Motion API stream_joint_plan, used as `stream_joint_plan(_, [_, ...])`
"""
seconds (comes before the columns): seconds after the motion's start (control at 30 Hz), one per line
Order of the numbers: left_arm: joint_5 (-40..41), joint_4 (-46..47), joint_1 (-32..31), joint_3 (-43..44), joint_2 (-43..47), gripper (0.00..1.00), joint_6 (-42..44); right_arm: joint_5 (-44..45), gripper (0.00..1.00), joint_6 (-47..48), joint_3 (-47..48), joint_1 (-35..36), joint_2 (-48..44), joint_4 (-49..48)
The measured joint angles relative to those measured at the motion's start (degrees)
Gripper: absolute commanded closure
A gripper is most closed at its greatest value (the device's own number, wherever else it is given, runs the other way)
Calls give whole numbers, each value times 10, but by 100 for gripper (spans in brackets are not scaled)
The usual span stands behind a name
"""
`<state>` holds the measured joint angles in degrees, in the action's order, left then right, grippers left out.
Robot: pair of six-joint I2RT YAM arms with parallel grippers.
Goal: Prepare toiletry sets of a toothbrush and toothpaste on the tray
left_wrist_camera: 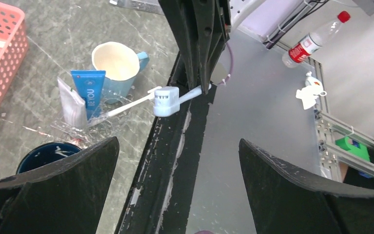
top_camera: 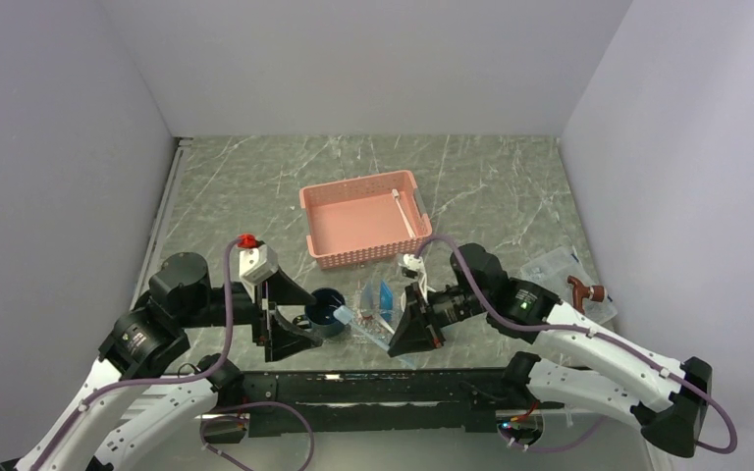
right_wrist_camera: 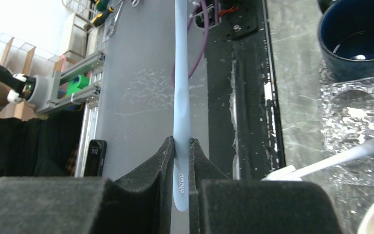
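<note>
I need to move my left gripper slightly back toward the front bar next, and then I will close my fingers around the thick end of the pale toothbrush with the cap.
The clear glittery tray lies near the table's front edge, between my grippers. A blue toothpaste tube and a white one rest on it. A white toothbrush with a capped head lies across it; this one also shows in the right wrist view. My right gripper is shut on the handle end of another pale toothbrush, held over the front rail. My left gripper is open and empty beside the tray. A further toothbrush lies in the pink basket.
A dark blue mug stands just left of the tray, by my left fingers. A light blue mug stands right of the tubes. A clear box with a brown piece sits at the right. The black rail runs along the front edge.
</note>
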<state>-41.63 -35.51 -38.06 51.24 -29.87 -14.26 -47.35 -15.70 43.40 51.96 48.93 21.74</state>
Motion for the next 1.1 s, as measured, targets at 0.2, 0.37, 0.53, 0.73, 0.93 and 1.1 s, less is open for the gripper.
stream_joint_plan(0.2, [-16,-23,0,12,-10,1,-5,-12,100,-27,-20,44,-5,-49])
stream_joint_plan(0.37, [-25,-30,0,12,-15,0,-14,-23,100,-48,-21,66,-2,-99])
stream_joint_plan(0.53, [-37,-29,0,12,-14,1,-20,-24,100,-55,-17,84,24,-122])
stream_joint_plan(0.73, [-52,-29,0,12,-11,6,-30,-20,100,-56,3,104,69,-128])
stream_joint_plan(0.93, [-68,-30,0,12,-2,20,-32,-10,100,-56,26,115,90,-133])
stream_joint_plan(1.1, [-76,-32,0,12,4,32,-32,-6,100,-55,39,121,103,-137])
